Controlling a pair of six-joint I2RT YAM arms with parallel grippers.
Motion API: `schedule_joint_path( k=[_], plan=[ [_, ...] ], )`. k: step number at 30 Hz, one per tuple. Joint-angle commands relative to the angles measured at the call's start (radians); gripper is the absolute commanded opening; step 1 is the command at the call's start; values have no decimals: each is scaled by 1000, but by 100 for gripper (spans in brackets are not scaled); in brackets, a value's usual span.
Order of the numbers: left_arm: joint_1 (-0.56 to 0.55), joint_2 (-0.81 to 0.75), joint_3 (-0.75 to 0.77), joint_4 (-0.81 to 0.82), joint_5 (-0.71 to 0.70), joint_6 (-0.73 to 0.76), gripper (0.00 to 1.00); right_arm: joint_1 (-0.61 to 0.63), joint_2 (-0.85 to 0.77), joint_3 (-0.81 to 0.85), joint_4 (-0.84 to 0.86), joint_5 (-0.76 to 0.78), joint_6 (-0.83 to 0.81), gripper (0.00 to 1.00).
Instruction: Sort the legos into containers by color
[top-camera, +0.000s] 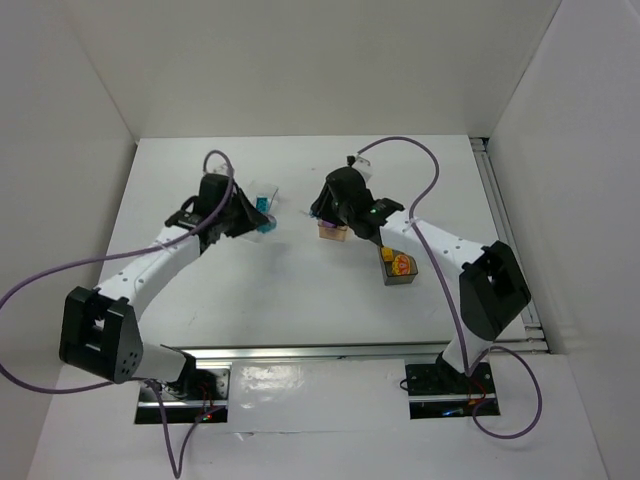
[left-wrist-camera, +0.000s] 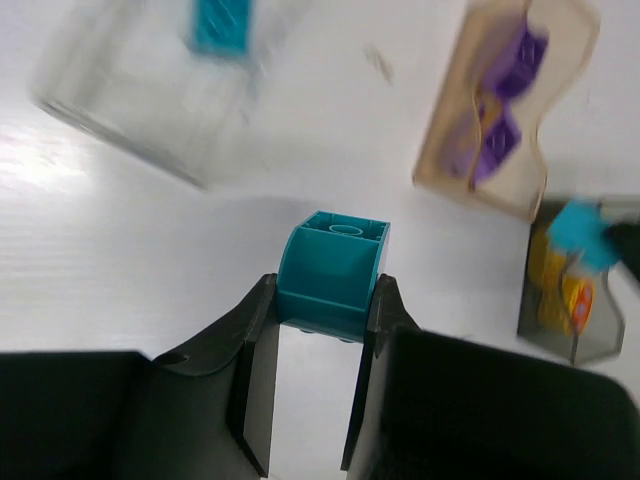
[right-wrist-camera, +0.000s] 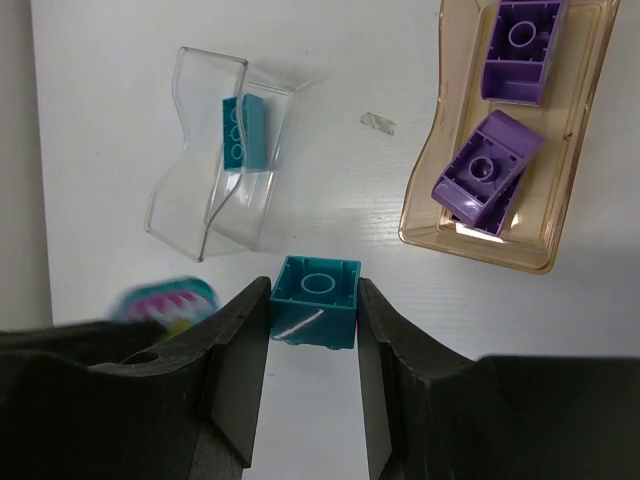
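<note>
I should move my right gripper to the left in the top view, over the clear tray's teal brick (top-camera: 262, 204) (right-wrist-camera: 245, 133), because that tray has the same color in it.
My left gripper (left-wrist-camera: 325, 300) is shut on a teal brick (left-wrist-camera: 335, 262), held above the white table short of the clear tray (left-wrist-camera: 130, 100), which has one teal brick (left-wrist-camera: 222, 25) in it. In the top view the left gripper (top-camera: 262, 215) is beside that clear tray (top-camera: 268, 193). My right gripper (right-wrist-camera: 315, 305) is shut on another teal brick (right-wrist-camera: 318, 290), between the clear tray (right-wrist-camera: 200, 195) and the tan tray (right-wrist-camera: 425, 215). The tan tray holds purple bricks (right-wrist-camera: 485, 170). The right gripper (top-camera: 326, 214) hangs beside the tan tray (top-camera: 332, 234).
A dark grey tray (top-camera: 400, 270) with yellow-orange bricks (top-camera: 400, 263) stands right of the tan tray; it also shows in the left wrist view (left-wrist-camera: 600, 335). A blurred speckled shape (right-wrist-camera: 168, 303) sits by the right gripper's left finger. White walls surround the table.
</note>
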Motion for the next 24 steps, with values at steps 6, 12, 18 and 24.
schedule_joint_path(
  k=[6,12,18,24],
  plan=[
    [138,201,316,-222,-207,55,0,-6,74,116,49,-39,-46,28],
    [156,367,411,-222,-182,84,27,-6,159,207,49,-59,-95,28],
    [156,364,434,-268,-164,84,87,3,291,348,49,-125,-135,29],
    [167,185,467,-363,-224,74,100,31,452,516,40,-177,-175,31]
  ],
)
